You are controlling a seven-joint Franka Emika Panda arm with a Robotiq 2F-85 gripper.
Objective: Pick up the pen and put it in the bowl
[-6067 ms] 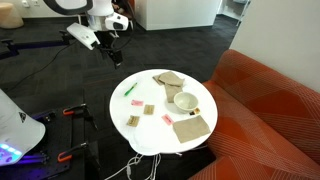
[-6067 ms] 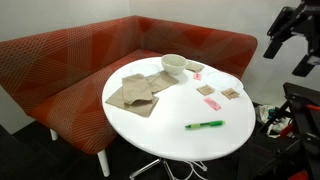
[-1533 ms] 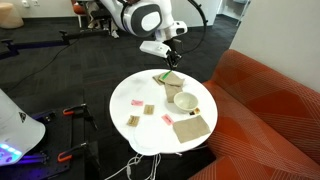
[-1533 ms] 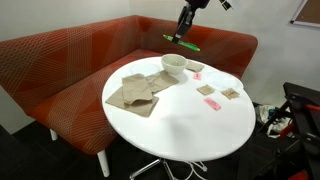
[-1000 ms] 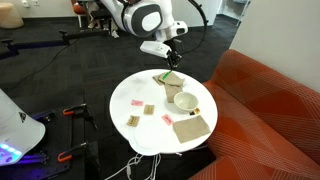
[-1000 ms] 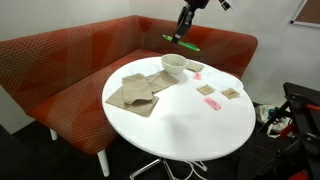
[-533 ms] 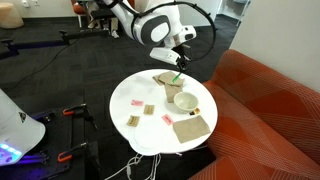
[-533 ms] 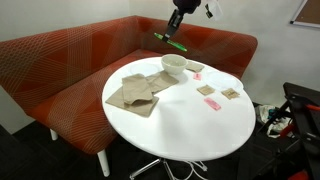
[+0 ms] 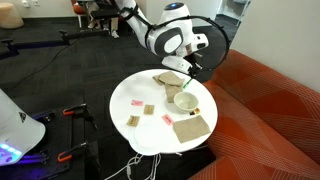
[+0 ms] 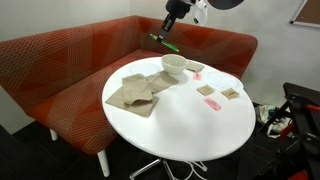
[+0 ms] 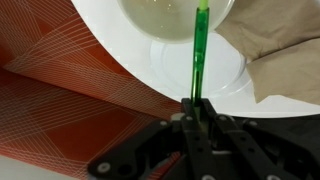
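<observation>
My gripper needs to go down farther across the bowl's rim next and release the pen, because the bowl's cream inside is below it with only the pen's far part over it.
My gripper [image 11: 193, 112] is shut on the thin green pen [image 11: 198, 50], which sticks out from the jaws over the table. In the wrist view the pen's far tip reaches the cream inside of the white bowl [image 11: 160, 12] at the top edge. In both exterior views the gripper [image 9: 188, 74] [image 10: 168, 31] hangs above the table with the pen [image 9: 186, 85] [image 10: 163, 42] slanting down from it. The bowl [image 9: 186, 101] [image 10: 174, 65] stands on the round white table [image 9: 150, 125] [image 10: 180, 125], just below and beside the pen.
Flat tan cloths [image 9: 190, 127] [image 10: 135, 92] [image 11: 285, 50] lie beside the bowl. Small pink-red pieces [image 9: 136, 104] [image 10: 211, 103] and tan squares [image 10: 230, 93] are scattered on the table. A red sofa [image 9: 270, 110] [image 10: 80, 60] wraps round the table's edge.
The gripper has shut on the pen, lifted it, travelled sideways across the table's far side and now hangs close over the bowl. The pen's tilt has changed slightly.
</observation>
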